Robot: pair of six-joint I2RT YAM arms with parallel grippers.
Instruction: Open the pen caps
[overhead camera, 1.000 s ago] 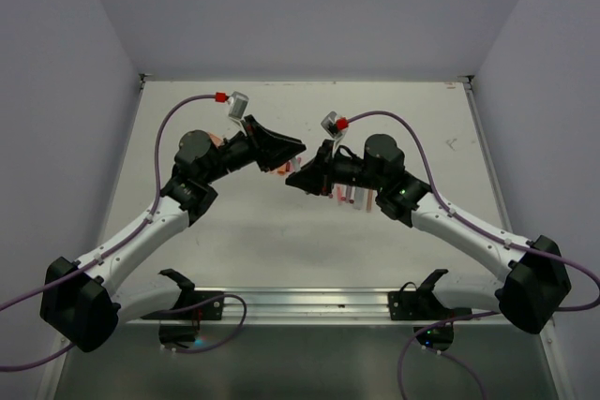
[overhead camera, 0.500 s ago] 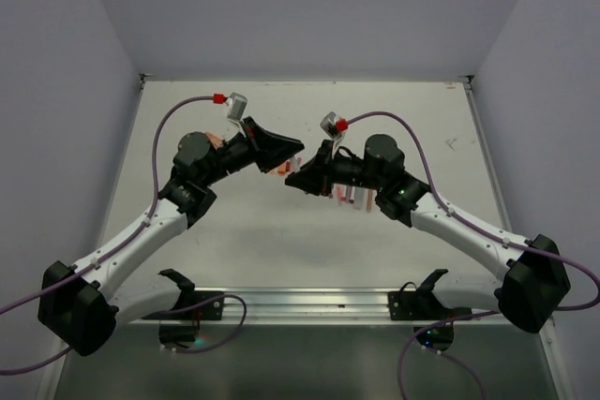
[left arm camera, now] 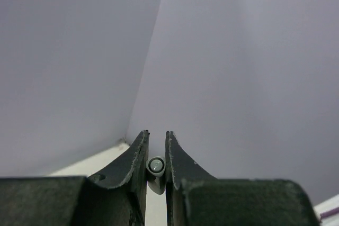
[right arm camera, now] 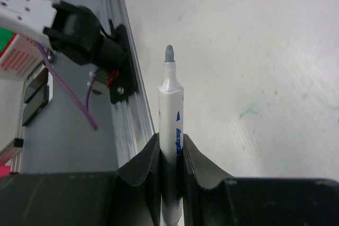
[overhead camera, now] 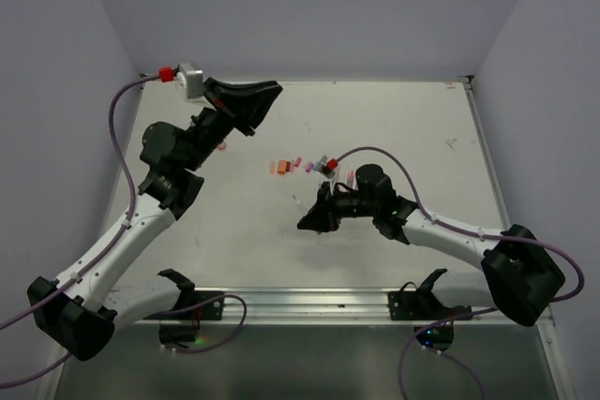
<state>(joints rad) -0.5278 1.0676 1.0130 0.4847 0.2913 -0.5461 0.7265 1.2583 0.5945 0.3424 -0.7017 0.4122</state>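
Observation:
My left gripper holds its cap and should tilt down and lower to the bare tabletop [overhead camera: 264, 168] beside the orange cap to let it go, since the loose caps gather there.
My left gripper [overhead camera: 258, 105] is raised at the back left, pointing at the wall corner. In the left wrist view it [left arm camera: 157, 134] is shut on a small pen cap [left arm camera: 155, 166], seen end-on and grey-looking. My right gripper [overhead camera: 309, 222] is low over the table's front middle. In the right wrist view it [right arm camera: 170, 139] is shut on a pen [right arm camera: 172, 109], a white barrel with blue print. The pen's grey-blue tip [right arm camera: 169, 54] is bare and points toward the table's left side. Loose on the table's middle lie an orange cap [overhead camera: 279, 168], a pink cap [overhead camera: 298, 162] and a purple cap [overhead camera: 309, 167].
An aluminium rail [overhead camera: 309, 302] with black clamps [right arm camera: 79, 30] runs along the table's front edge. Grey walls close in the back and both sides. A small salmon-coloured piece [overhead camera: 222, 146] shows beside the left arm. A purple cable [overhead camera: 122, 110] loops off each wrist.
The two grippers were tip to tip over the table's middle. The left one has swung up and back left with the cap; the right one has pulled toward the front with the uncapped pen.

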